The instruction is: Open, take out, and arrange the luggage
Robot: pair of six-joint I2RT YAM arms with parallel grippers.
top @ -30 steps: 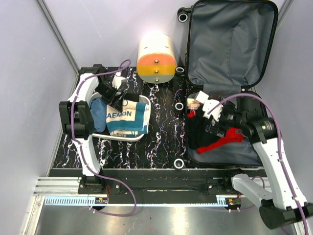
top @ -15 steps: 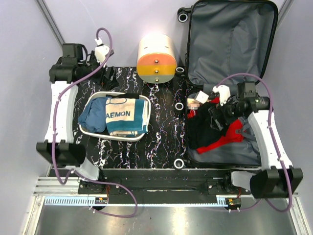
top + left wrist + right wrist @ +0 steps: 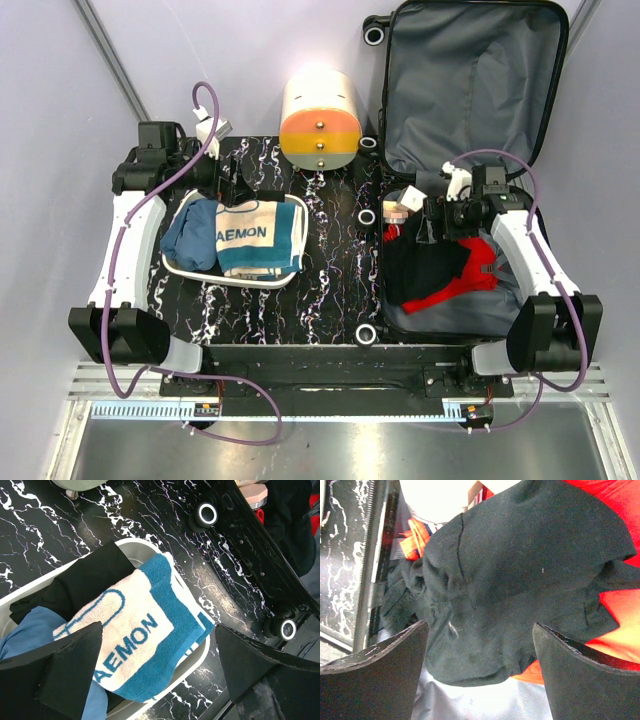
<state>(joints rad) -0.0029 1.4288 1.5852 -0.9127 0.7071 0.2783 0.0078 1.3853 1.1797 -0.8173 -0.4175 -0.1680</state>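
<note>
My right gripper should go down onto the black garment's crease (image 3: 430,249) (image 3: 471,601) at the end of the seam, because that bunched fabric is below the gripper's open fingers.
The luggage (image 3: 470,90) lies open at the right, its grey-lined lid propped up at the back. The lower shell (image 3: 500,320) holds a black garment (image 3: 425,268) over a red one (image 3: 478,280). My right gripper (image 3: 432,218) hovers open over the far end of that pile. In the right wrist view the black garment (image 3: 520,570) fills the space beneath the open right gripper (image 3: 480,625), and nothing is held. My left gripper (image 3: 235,182) hangs open over the far rim of the white tray (image 3: 175,268). The left gripper (image 3: 159,627) is above a blue-and-white towel (image 3: 135,645).
The tray holds the towel (image 3: 262,238), a blue cloth (image 3: 190,238) and a black cloth (image 3: 80,587). A cream-and-orange cylindrical box (image 3: 320,120) stands at the back centre. The luggage's wheels (image 3: 367,216) stick out onto the marbled mat (image 3: 335,280). Grey walls close both sides.
My left arm rose out of the tray, swung back to the left, and came forward over its far rim, jaws fully open. My right arm came down and its gripper shifted toward the pile's far end.
</note>
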